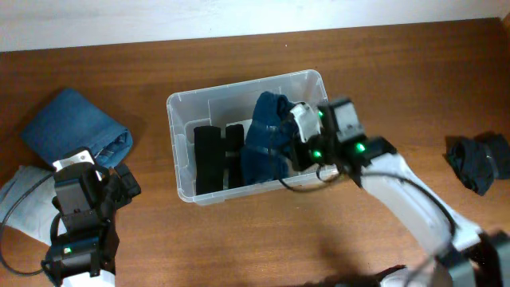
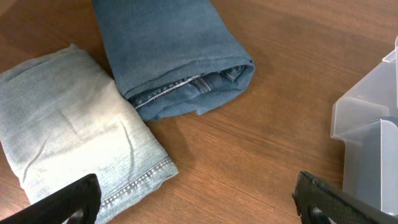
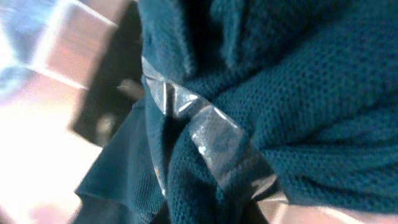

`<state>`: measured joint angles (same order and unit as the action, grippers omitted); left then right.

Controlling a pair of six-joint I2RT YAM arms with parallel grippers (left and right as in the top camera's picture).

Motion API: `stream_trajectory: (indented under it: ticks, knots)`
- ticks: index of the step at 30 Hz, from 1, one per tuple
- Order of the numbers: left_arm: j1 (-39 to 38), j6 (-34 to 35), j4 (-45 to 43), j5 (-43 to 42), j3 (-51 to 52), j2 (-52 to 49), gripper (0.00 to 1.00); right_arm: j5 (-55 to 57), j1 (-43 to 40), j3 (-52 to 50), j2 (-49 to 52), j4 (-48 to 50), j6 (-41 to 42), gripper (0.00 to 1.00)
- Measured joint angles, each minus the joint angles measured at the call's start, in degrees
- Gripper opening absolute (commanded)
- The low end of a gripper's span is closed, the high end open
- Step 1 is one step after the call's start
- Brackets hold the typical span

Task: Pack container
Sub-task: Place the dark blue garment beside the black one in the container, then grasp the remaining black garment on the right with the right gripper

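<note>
The right gripper brings the knit garment down into the tub's half beside the black folded items next and releases it. The reason is that those items fill the other half of the tub.
The container (image 1: 182, 143), a clear plastic tub, stands mid-table with black folded items (image 1: 209, 159) in its left half. A dark blue knit garment (image 1: 263, 139) hangs into its right half. My right gripper (image 1: 296, 135) is over the tub's right side, shut on that garment. The right wrist view is filled by the knit garment (image 3: 298, 93) with a clear band around it; the fingers are hidden. My left gripper (image 2: 199, 199) is open and empty near the folded denim at the lower left (image 1: 107, 191), with the tub's corner (image 2: 367, 143) to its right.
A rolled blue pair of jeans (image 1: 76, 127) (image 2: 174, 56) and a folded pale denim piece (image 1: 24, 199) (image 2: 68, 124) lie at the left. A dark bundled garment (image 1: 478, 163) lies at the far right.
</note>
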<state>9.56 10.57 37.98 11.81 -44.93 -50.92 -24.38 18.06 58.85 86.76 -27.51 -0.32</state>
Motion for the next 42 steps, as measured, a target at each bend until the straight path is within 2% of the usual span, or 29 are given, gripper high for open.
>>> stream_trajectory:
  ticks: [8, 9, 10, 11, 12, 19, 27, 30, 33, 34, 38, 42]
  knots:
    - [0.0, 0.0, 0.0, 0.0, 0.0, 0.0, 0.99, 7.3, 0.0, 9.7, 11.0, -10.3, -10.6, 0.04]
    - [0.0, 0.0, 0.0, 0.0, 0.0, 0.0, 0.99, 8.1, 0.0, 10.4, 11.6, -10.9, -11.3, 0.07]
    - [0.0, 0.0, 0.0, 0.0, 0.0, 0.0, 0.99, 8.9, 0.0, 10.8, 12.0, -11.1, -12.0, 0.44]
    - [0.0, 0.0, 0.0, 0.0, 0.0, 0.0, 0.99, 10.1, 0.0, 11.2, 12.4, -11.4, -12.2, 0.77]
    - [0.0, 0.0, 0.0, 0.0, 0.0, 0.0, 0.99, 11.4, 0.0, 11.5, 12.5, -11.5, -12.7, 0.97]
    - [0.0, 0.0, 0.0, 0.0, 0.0, 0.0, 0.99, 27.5, 0.3, 18.1, 12.6, -16.0, -8.8, 0.98]
    - [0.0, 0.0, 0.0, 0.0, 0.0, 0.0, 0.99, 33.4, 0.1, 24.2, 8.6, -19.0, -7.1, 0.99]
    - [0.0, 0.0, 0.0, 0.0, 0.0, 0.0, 0.99, 35.8, -1.9, 24.7, 3.3, -19.9, -1.6, 0.99]
    - [0.0, 0.0, 0.0, 0.0, 0.0, 0.0, 0.99, 35.9, -9.6, 25.2, -0.6, -23.5, 8.1, 0.99]
    - [0.0, 0.0, 0.0, 0.0, 0.0, 0.0, 0.99, 35.2, -15.7, 25.3, -1.9, -24.9, 12.1, 0.99]
    - [0.0, 0.0, 0.0, 0.0, 0.0, 0.0, 0.99, 29.1, -32.5, 25.3, -2.6, -26.0, 17.8, 0.98]
    - [0.0, 0.0, 0.0, 0.0, 0.0, 0.0, 0.99, 22.3, -50.3, 24.6, -1.3, -26.0, 19.6, 0.98]
